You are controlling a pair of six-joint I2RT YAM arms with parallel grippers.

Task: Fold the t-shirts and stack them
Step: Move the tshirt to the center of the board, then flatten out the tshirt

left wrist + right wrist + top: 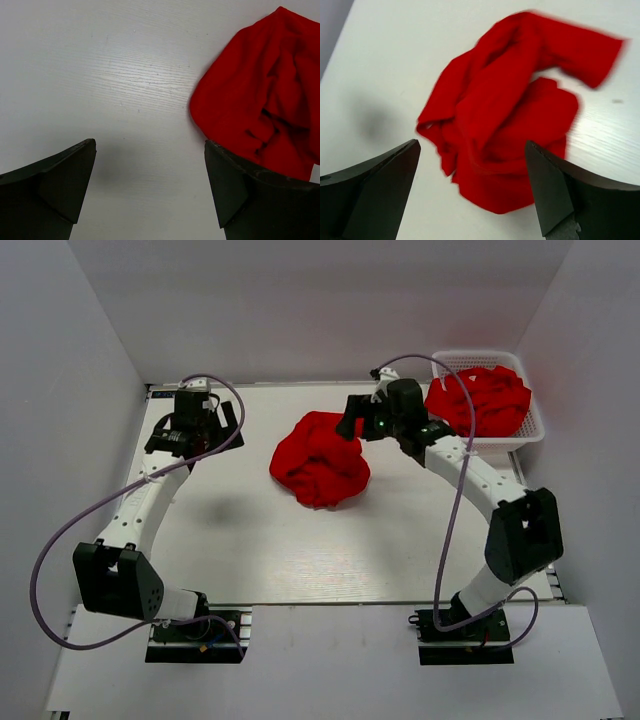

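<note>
The left gripper will move next toward the right in the top view and down onto the shirt's rounded edge point(276, 468) point(204, 119), because that edge lies clear beside bare table.
A crumpled red t-shirt point(320, 460) lies in a heap on the white table, behind the middle. It also shows in the right wrist view point(505, 125) and in the left wrist view point(265, 95). More red t-shirt fabric point(485, 398) fills the white basket point(535, 418) at the back right. My right gripper point(352, 418) is open and empty, just above the heap's right edge point(470, 187). My left gripper point(190, 430) is open and empty over bare table at the back left point(150, 187), well left of the heap.
Grey walls close in the table on the left, back and right. Bare table top point(260, 550) lies in front of the heap and between the arms. Purple cables point(455, 500) loop along both arms.
</note>
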